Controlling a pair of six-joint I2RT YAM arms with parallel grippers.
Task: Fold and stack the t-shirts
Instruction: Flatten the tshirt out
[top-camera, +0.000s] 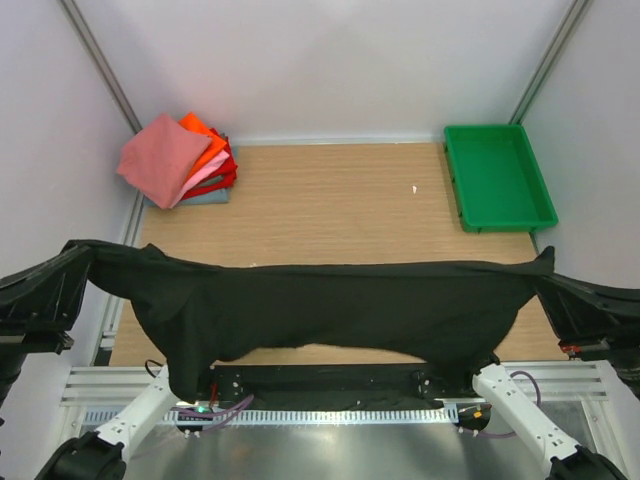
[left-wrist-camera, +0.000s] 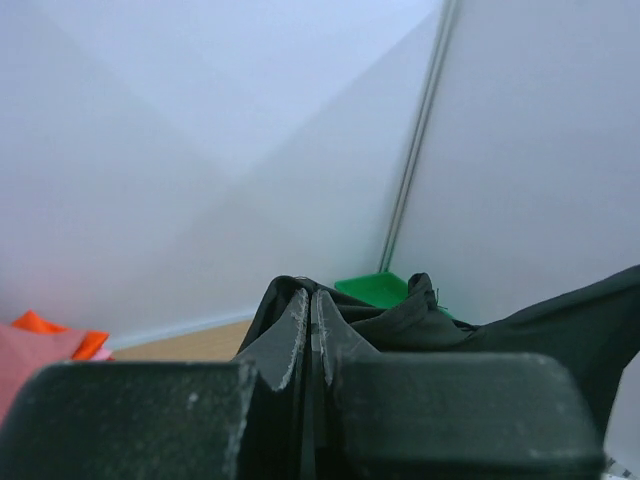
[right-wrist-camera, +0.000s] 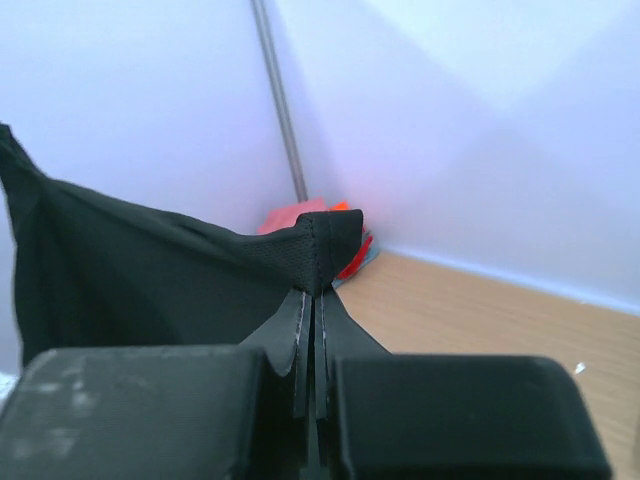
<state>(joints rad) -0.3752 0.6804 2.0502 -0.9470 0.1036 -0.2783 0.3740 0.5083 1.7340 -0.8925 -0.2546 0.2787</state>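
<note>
My right gripper should move outward and down, tipping, to release the shirt's corner on bare wood (top-camera: 430, 210) beside the tray, since that spot lies outward below my gripper.
The black t-shirt (top-camera: 330, 315) hangs stretched wide above the near part of the table, held at both ends. My left gripper (top-camera: 78, 258) is shut on its left end; in the left wrist view the gripper (left-wrist-camera: 311, 300) pinches bunched black cloth (left-wrist-camera: 400, 320). My right gripper (top-camera: 545, 268) is shut on its right end; in the right wrist view the gripper (right-wrist-camera: 315, 295) clamps a hemmed corner (right-wrist-camera: 325, 245). The shirt's lower edge droops towards the arm bases. A stack of folded t-shirts (top-camera: 180, 160) in salmon-pink, orange, red and pale pink lies at the far left corner.
A green plastic tray (top-camera: 498, 177) stands at the far right of the wooden table (top-camera: 330, 200). White walls with metal posts close in the sides and back. A small white speck (top-camera: 414, 188) lies left of the tray.
</note>
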